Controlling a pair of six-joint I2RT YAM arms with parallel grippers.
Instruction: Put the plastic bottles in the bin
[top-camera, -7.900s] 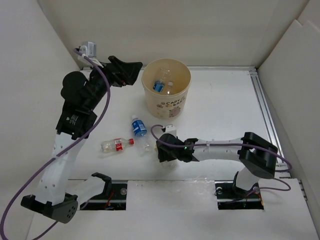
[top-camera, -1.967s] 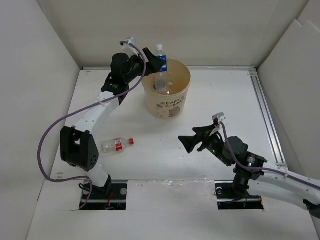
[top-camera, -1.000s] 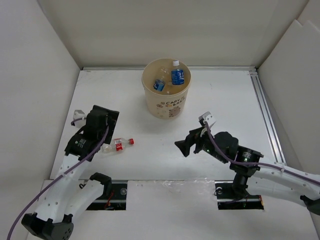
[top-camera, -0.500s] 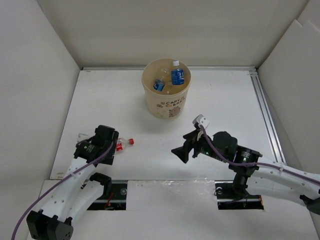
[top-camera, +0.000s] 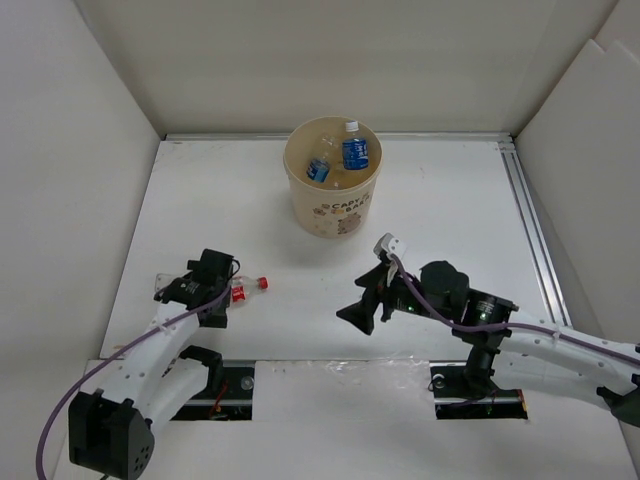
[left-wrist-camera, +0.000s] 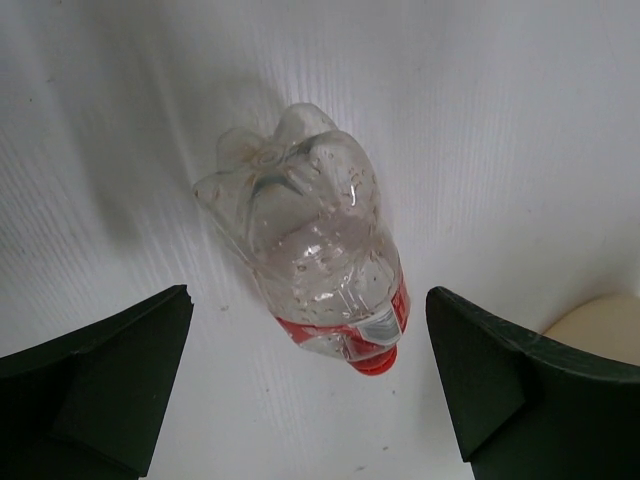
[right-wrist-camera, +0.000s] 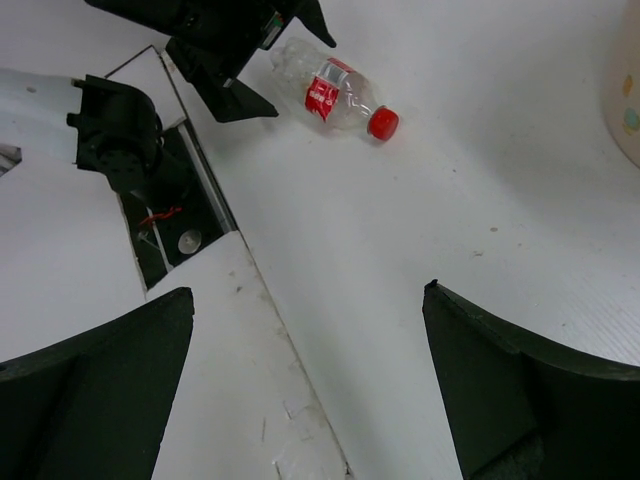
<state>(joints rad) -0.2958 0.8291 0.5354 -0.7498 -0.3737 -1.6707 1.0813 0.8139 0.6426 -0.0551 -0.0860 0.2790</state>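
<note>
The left gripper will next move down toward the table and close around the bottle's clear base end (left-wrist-camera: 312, 215), because its open fingers are still above the bottle.
A clear plastic bottle (top-camera: 243, 289) with a red label and red cap lies on its side at the near left of the table. My left gripper (top-camera: 216, 297) hangs open over its base end. In the left wrist view the bottle (left-wrist-camera: 310, 265) lies between the spread fingers of the left gripper (left-wrist-camera: 308, 291), untouched. The tan bin (top-camera: 333, 208) stands at the back centre, holding two blue-labelled bottles (top-camera: 355, 152) (top-camera: 318, 168). My right gripper (top-camera: 356, 311) is open and empty above the near middle of the table. The right wrist view shows the red-label bottle (right-wrist-camera: 338, 95) beside the left gripper (right-wrist-camera: 235, 65).
White walls close in the table on the left, back and right. A metal rail (top-camera: 530, 220) runs along the right side. Black mounting plates (top-camera: 215, 385) (top-camera: 480, 390) sit in the near ledge. The bin's edge (right-wrist-camera: 630, 100) shows at the right of the right wrist view.
The left arm dropped a blue-labelled bottle into the bin, then swung down and forward over the red-label bottle. The right gripper has risen and opened wider.
</note>
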